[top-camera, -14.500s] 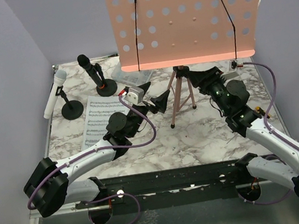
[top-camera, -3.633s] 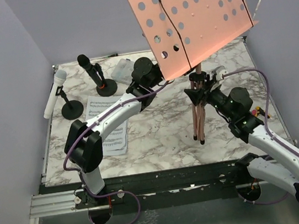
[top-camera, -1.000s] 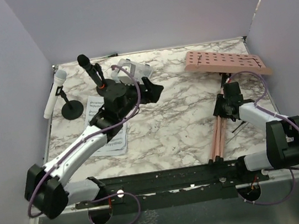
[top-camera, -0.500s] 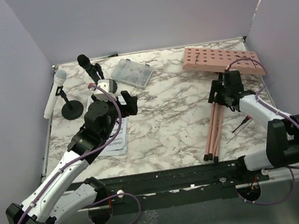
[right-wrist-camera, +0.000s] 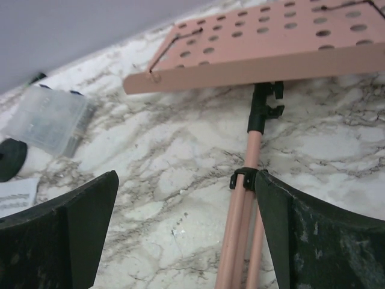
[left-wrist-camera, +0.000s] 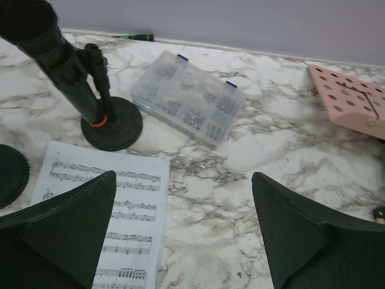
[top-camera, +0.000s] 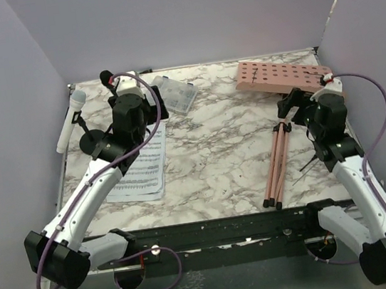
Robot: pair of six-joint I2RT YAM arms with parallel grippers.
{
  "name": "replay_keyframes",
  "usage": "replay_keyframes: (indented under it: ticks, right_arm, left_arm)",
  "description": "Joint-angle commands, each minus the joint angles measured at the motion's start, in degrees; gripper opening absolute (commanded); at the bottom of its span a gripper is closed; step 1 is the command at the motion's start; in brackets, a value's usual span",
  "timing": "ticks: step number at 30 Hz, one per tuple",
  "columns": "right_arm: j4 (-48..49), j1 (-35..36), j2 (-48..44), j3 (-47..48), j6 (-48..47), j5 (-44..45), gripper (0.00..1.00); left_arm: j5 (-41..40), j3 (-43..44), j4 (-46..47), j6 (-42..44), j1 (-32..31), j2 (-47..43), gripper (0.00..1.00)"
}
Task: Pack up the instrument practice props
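Note:
The robot's left gripper will next move outward and to its left in the top view until its fingers are on both sides of the black microphone's head, because the head is that way.
The pink perforated board [top-camera: 281, 78] lies flat at the back right, its folded pink legs [top-camera: 276, 165] pointing toward the near edge. My right gripper [top-camera: 286, 115] hangs open above the legs' top; in the right wrist view the legs [right-wrist-camera: 240, 241] lie beside the right finger, not gripped. My left gripper [top-camera: 154, 110] is open over the sheet-music pages [top-camera: 139, 170], empty [left-wrist-camera: 183, 241]. The black microphone [left-wrist-camera: 51, 51] stands in its round-based holder [left-wrist-camera: 112, 123] just ahead of it. The white microphone [top-camera: 71, 118] leans in its holder [top-camera: 92, 141] at the far left.
A clear plastic parts box [top-camera: 178, 96] sits at the back between the black microphone and the board. A green screwdriver [left-wrist-camera: 133, 37] lies along the back wall. A thin black item [top-camera: 309, 164] lies right of the legs. Purple walls close three sides.
The right gripper has come down, opened and let go of the legs. The left arm has swung back toward the black microphone, opening a little wider.

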Motion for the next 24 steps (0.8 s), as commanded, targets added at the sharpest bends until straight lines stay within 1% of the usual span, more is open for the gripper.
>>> replay_keyframes:
  ticks: [1, 6, 11, 13, 15, 17, 24]
  right_arm:
    - [3.5, 0.4, -5.5, -3.4, 1.5, -2.1, 1.00]
    - [3.9, 1.7, -7.2, -3.1, -2.1, -3.9, 1.00]
    - [11.0, 1.8, -12.4, -7.9, -4.4, -5.9, 1.00]
    - [13.1, 1.8, -14.7, -9.4, -5.8, -7.9, 1.00]
    - [14.7, 1.8, -16.1, -10.7, -8.0, -9.5, 1.00]
    - [15.5, 1.8, -16.7, -11.7, -8.7, -9.2, 1.00]
    - [13.7, 1.8, -15.6, -11.0, -9.3, -8.3, 1.00]
  left_arm:
    - [-2.1, 2.1, -2.4, -2.4, 6.3, 3.5, 0.94]
    - [-0.1, 5.8, -1.6, -1.0, 13.4, 8.9, 0.94]
    - [2.3, 9.3, 2.7, -0.7, 20.7, 14.7, 0.94]
    - [3.4, 11.3, 4.3, -0.7, 22.5, 17.7, 0.94]
    - [3.9, 13.1, 5.7, -0.4, 23.7, 20.7, 0.92]
    - [3.7, 14.9, 6.9, 0.5, 24.3, 23.6, 0.91]
    - [5.9, 19.0, 10.2, 0.5, 25.2, 30.8, 0.84]
